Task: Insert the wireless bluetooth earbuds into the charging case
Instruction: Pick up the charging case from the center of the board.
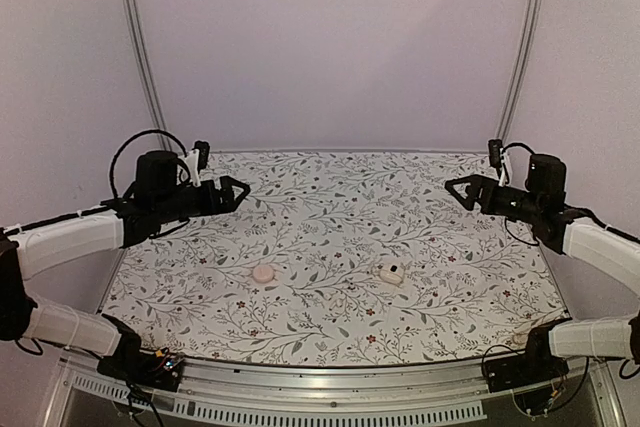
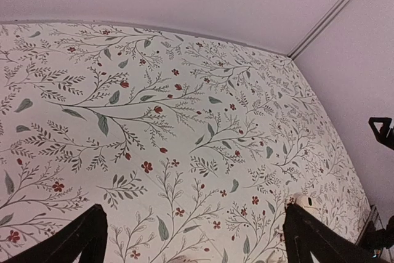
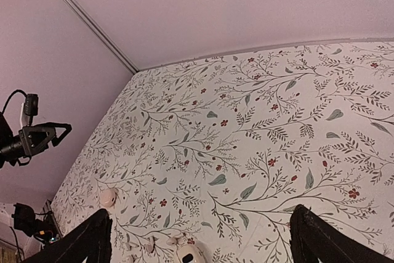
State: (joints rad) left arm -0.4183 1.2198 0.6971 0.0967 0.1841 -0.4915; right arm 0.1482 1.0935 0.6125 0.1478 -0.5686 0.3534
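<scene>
My right gripper tips and moves down and to the left in the top view next, around the charging case (image 1: 392,273) (image 3: 189,255), since the case lies below its open fingers.
The earbuds (image 1: 263,273) are small pale pink stemmed pieces lying on the floral cloth, just left of the charging case. They also show in the right wrist view (image 3: 108,197). The charging case (image 1: 392,273) lies right of centre, cream with a dark spot on it. Its top peeks past the right finger in the left wrist view (image 2: 306,201) and sits at the bottom edge of the right wrist view (image 3: 189,255). My left gripper (image 1: 235,190) hovers open above the back left, empty (image 2: 194,214). My right gripper (image 1: 458,190) hovers open at the back right, empty (image 3: 201,214).
The floral cloth (image 1: 330,217) covers the table up to the pale back wall, with metal rails in both back corners. Each arm's base and cables sit at the near edge. The opposite gripper shows in each wrist view, the right gripper (image 2: 381,130) and the left gripper (image 3: 58,132).
</scene>
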